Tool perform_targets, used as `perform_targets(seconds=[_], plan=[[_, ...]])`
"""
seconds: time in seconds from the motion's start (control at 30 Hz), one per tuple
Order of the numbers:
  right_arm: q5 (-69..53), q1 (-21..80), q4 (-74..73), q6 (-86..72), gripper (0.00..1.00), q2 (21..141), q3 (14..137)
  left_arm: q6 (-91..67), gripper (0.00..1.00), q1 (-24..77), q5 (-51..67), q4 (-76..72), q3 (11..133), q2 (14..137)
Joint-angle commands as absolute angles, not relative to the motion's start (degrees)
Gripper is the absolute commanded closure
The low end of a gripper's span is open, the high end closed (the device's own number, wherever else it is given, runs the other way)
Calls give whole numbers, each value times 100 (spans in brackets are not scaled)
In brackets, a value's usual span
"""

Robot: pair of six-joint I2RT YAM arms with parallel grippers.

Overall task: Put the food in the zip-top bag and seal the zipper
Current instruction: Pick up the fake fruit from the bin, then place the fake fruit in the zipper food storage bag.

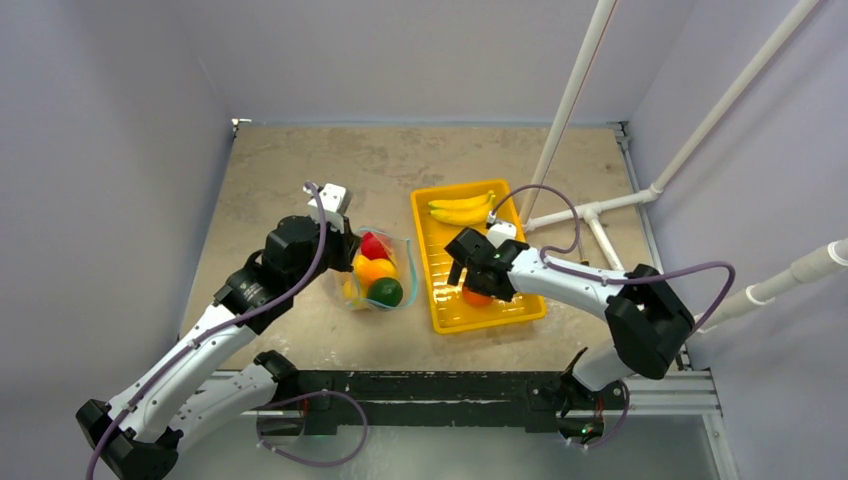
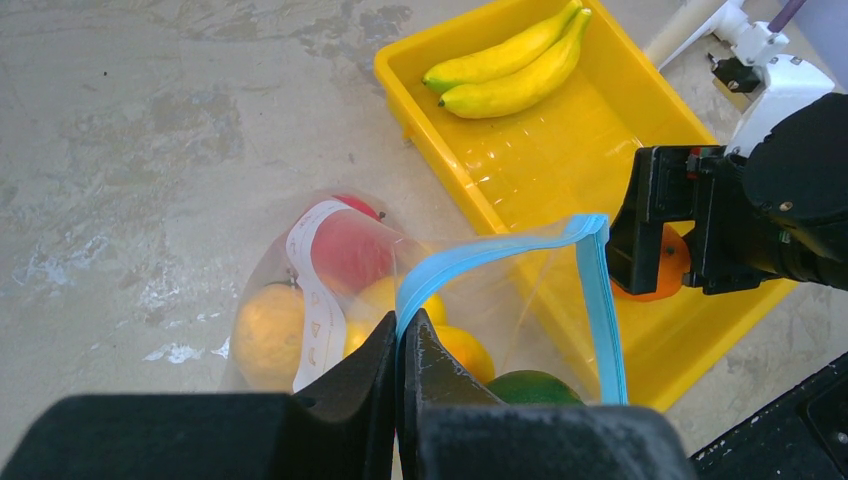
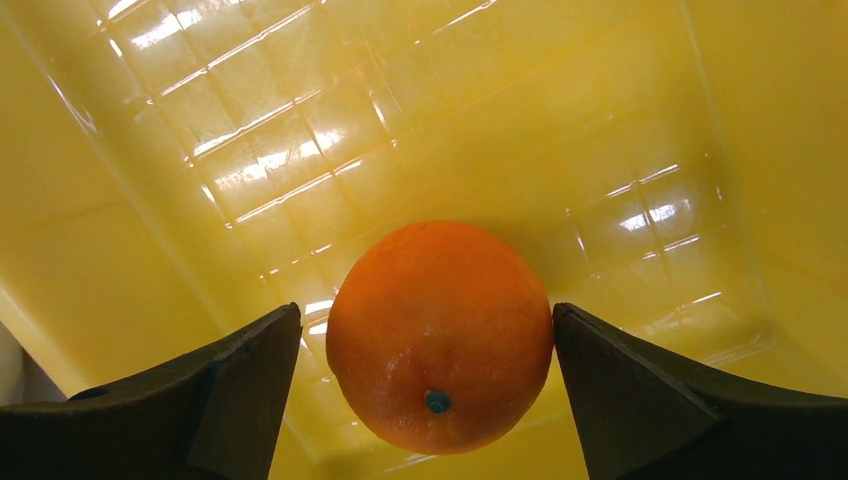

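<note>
My right gripper should next move deeper over the orange [image 1: 477, 297] toward the bag [image 1: 378, 272]. Then it should close.
The clear zip-top bag [image 1: 378, 272] stands open on the table left of the yellow tray [image 1: 430, 260]. It holds a red fruit [image 2: 345, 250], orange and yellow fruits [image 2: 265, 335] and a green one [image 2: 530, 388]. My left gripper [image 2: 405, 330] is shut on the teal-blue zipper [image 2: 500, 250] at the near rim and holds the mouth up. My right gripper [image 3: 427, 330] is open down in the tray, one finger on each side of an orange [image 3: 440, 330]. A gap shows at the left finger; the right finger is at the fruit's skin. Two bananas [image 1: 462, 208] lie at the tray's far end.
White pipes [image 1: 575, 100] slant across the back right corner, close behind the tray. Lilac walls close in the table on three sides. A black rail [image 1: 420, 385] runs along the near edge between the arm bases.
</note>
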State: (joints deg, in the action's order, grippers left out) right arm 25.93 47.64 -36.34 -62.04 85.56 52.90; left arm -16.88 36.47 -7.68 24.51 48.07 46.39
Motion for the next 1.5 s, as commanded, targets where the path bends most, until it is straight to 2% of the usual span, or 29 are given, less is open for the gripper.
perform_targets(seconds=[0.0,0.23,0.4,0.7,1.03,1.47], plan=[[2584,4878,-3447,-6055,4,8789,5219,-1644,100,3664,-782,2299,4930,4653],[2593,4997,-3410,-6011,17,9062,5293,-1643,100,3662,-791,2302,4924,4667],[2626,5055,-3439,-5998,34,8931,5423,-1638,100,3659,-800,2312,4929,4667],[2780,5395,-3746,-6033,58,8656,6021,-1635,100,3661,-809,2311,4923,4676],[2911,5784,-3743,-5771,64,7937,6682,-1635,100,3657,-826,2319,4924,4684],[1829,5887,-2045,-4373,73,6706,6610,-1630,100,3659,-835,2322,4928,4736]])
